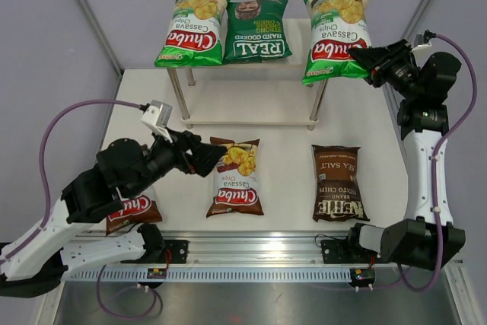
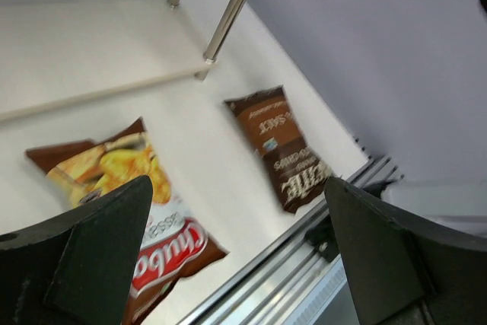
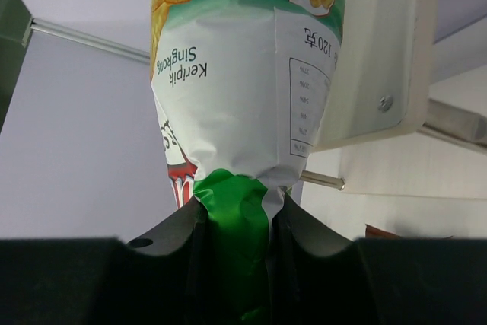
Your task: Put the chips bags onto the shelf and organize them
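Observation:
I need to bring my right gripper left in the top view and outward and then let go, since there is room on the bare board beside the REAL bag.
The shelf stands at the back. On its top board lie a light-green Chuba bag at left and the dark-green REAL bag in the middle. My right gripper is shut on the edge of the second light-green Chuba bag at the top board's right end; it also shows in the right wrist view. My left gripper is open, hovering at a brown Chuba bag on the table. The Kettle bag lies at right. Another brown Chuba bag lies under my left arm.
A metal rail runs along the table's near edge. Grey walls enclose the table on the left, back and right. The shelf's lower board is bare. A shelf leg shows in the left wrist view.

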Available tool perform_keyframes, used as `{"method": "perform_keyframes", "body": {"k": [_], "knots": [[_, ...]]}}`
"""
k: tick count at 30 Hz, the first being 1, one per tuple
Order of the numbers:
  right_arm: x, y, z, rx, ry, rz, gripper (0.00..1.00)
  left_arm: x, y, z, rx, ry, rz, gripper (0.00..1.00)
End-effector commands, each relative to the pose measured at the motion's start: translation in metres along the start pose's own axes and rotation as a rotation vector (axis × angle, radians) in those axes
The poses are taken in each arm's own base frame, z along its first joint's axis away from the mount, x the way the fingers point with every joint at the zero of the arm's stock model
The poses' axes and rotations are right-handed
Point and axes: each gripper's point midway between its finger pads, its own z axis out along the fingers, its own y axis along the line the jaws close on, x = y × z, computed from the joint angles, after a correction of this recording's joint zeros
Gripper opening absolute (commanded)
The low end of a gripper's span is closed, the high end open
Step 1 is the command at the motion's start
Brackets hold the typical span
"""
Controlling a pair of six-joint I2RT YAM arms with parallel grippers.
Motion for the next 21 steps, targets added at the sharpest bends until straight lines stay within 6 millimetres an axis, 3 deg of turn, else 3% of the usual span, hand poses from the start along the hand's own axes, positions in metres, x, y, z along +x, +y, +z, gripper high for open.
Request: {"method": "perform_keyframes", "body": {"k": [1, 2, 6, 8, 9, 11, 21], "knots": [[-0.024, 0.021, 0.011, -0.030, -0.045, -0.103, 0.20, 0.026, 0.032, -0.036, -0.049, 0.083, 0.113, 0.99], [-0.030, 0.009, 0.022, -0.013, -0.034, -0.079, 0.20, 0.028, 0.037, -0.043, -0.052, 0.085, 0.137, 0.99], [-0.041, 0.000, 0.041, 0.010, -0.011, -0.060, 0.19, 0.042, 0.064, -0.065, -0.117, 0.120, 0.207, 0.99], [-0.037, -0.016, 0.053, 0.052, 0.020, -0.042, 0.19, 0.052, 0.080, -0.071, -0.162, 0.139, 0.254, 0.99], [-0.037, -0.011, 0.056, 0.051, 0.025, -0.056, 0.19, 0.055, 0.085, -0.072, -0.173, 0.141, 0.266, 0.99], [-0.029, -0.019, 0.065, 0.084, 0.046, -0.050, 0.19, 0.065, 0.097, -0.069, -0.204, 0.143, 0.298, 0.99], [-0.016, -0.036, 0.103, 0.155, 0.088, -0.053, 0.18, 0.074, 0.098, -0.052, -0.171, 0.069, 0.304, 0.99]]}}
